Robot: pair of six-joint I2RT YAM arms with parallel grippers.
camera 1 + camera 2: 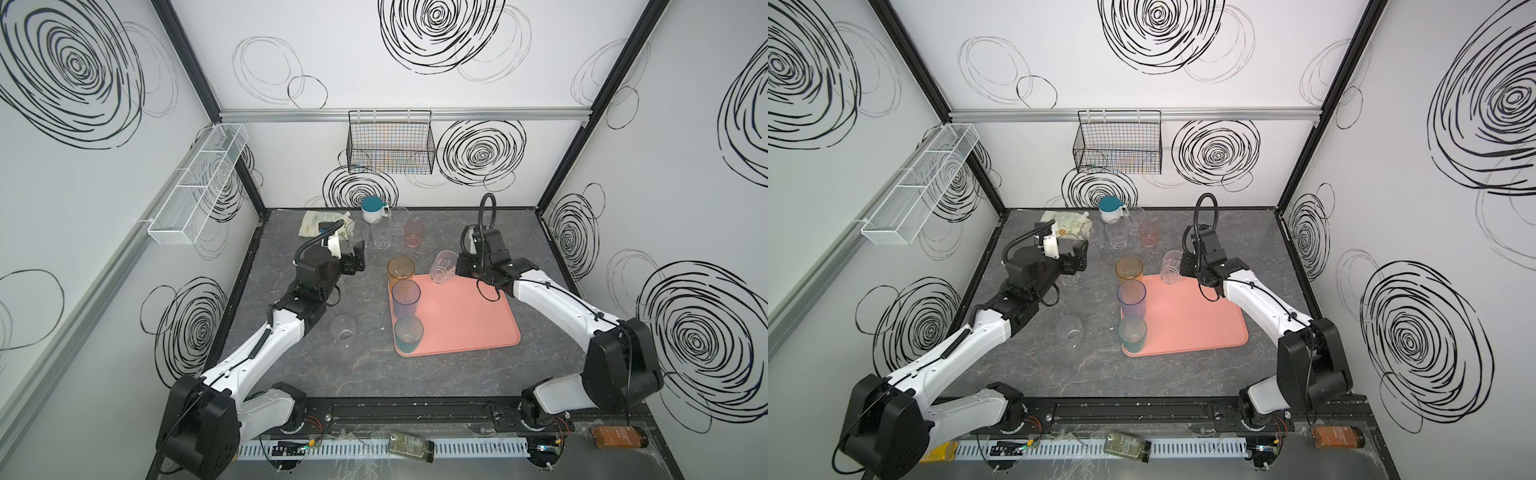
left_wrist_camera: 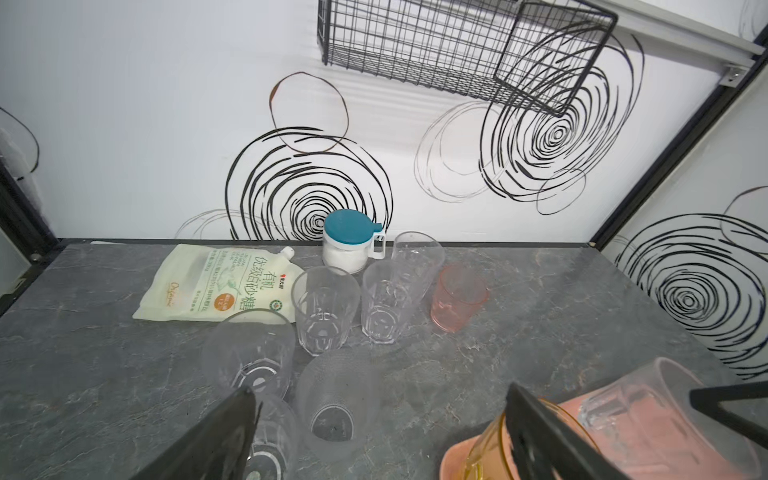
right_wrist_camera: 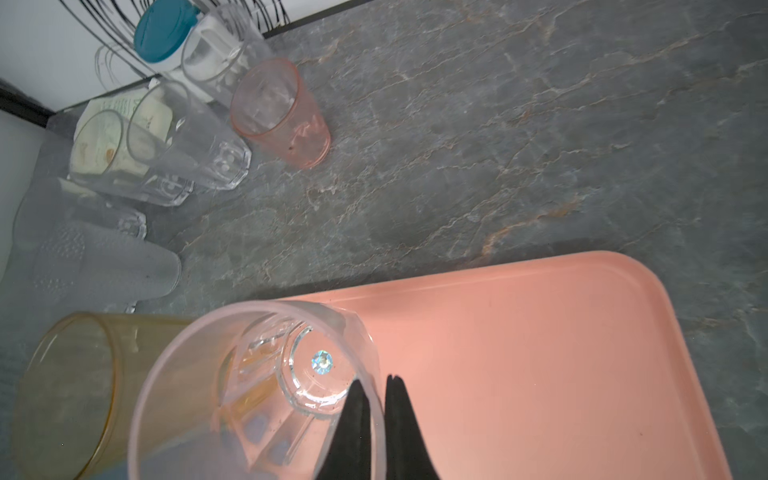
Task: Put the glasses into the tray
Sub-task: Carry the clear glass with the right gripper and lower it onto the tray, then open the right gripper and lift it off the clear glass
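The clear glass is leaning, so my right gripper should turn to stand it upright, lower it onto the bare tray beside the amber glass (image 1: 401,268) and release it.
The salmon-pink tray (image 1: 465,320) (image 3: 540,353) lies right of centre. Along its left edge stand an amber glass (image 1: 401,268), a blue glass (image 1: 406,297) and a teal glass (image 1: 409,332). My right gripper (image 1: 459,268) (image 3: 374,380) is shut on the rim of a clear glass (image 1: 444,266) (image 3: 257,395), tilted over the tray's far corner. One finger is inside the rim, one outside. My left gripper (image 1: 360,257) (image 2: 381,390) stands open and empty just before a frosted glass (image 2: 336,399). More clear glasses (image 1: 380,235) and a pink glass (image 1: 413,232) stand at the back.
A lone clear glass (image 1: 343,328) stands beside my left forearm. At the back are a white mug with a teal lid (image 1: 372,210) and a sugar pouch (image 1: 322,222). A black wire basket (image 1: 390,145) and a white basket (image 1: 199,183) hang on the walls. Two bottles (image 1: 411,446) lie along the front rail.
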